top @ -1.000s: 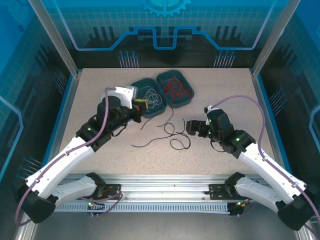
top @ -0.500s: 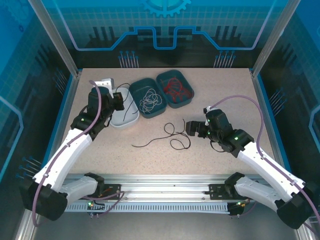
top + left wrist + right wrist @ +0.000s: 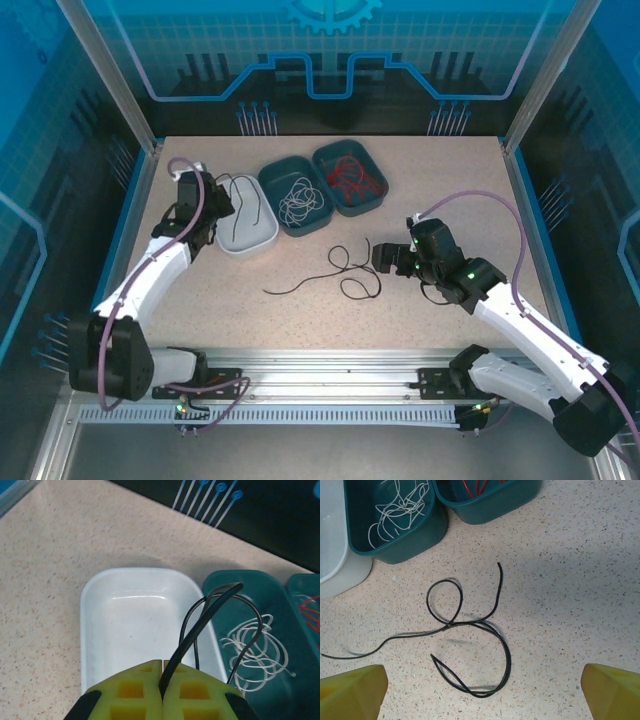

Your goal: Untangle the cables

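Note:
My left gripper should go down next toward the bottom of the tray and let go of the black cable, because the white tray (image 3: 262, 242) is empty and the teal bins hold other colours.
My left gripper (image 3: 214, 208) (image 3: 162, 682) is shut on a thin black cable (image 3: 200, 625) that loops up and hangs over the white tray (image 3: 86, 630) (image 3: 262, 242). Tangled black cables (image 3: 345, 270) (image 3: 470, 625) lie on the table in the middle. My right gripper (image 3: 377, 257) (image 3: 482, 695) hovers just right of them, open, with nothing between its yellow fingers (image 3: 350, 690). Whitish cables (image 3: 298, 203) (image 3: 400, 505) lie in one teal bin (image 3: 272, 180), red cables (image 3: 350, 180) in the other teal bin (image 3: 380, 198).
The white tray and the two teal bins stand in a row at the back centre of the speckled table (image 3: 450, 180). Blue walls and metal posts (image 3: 140, 130) enclose the table on the left, right and back.
My left arm has swung left from beside the teal bin to above the white tray, carrying the black cable. The right arm has stayed put.

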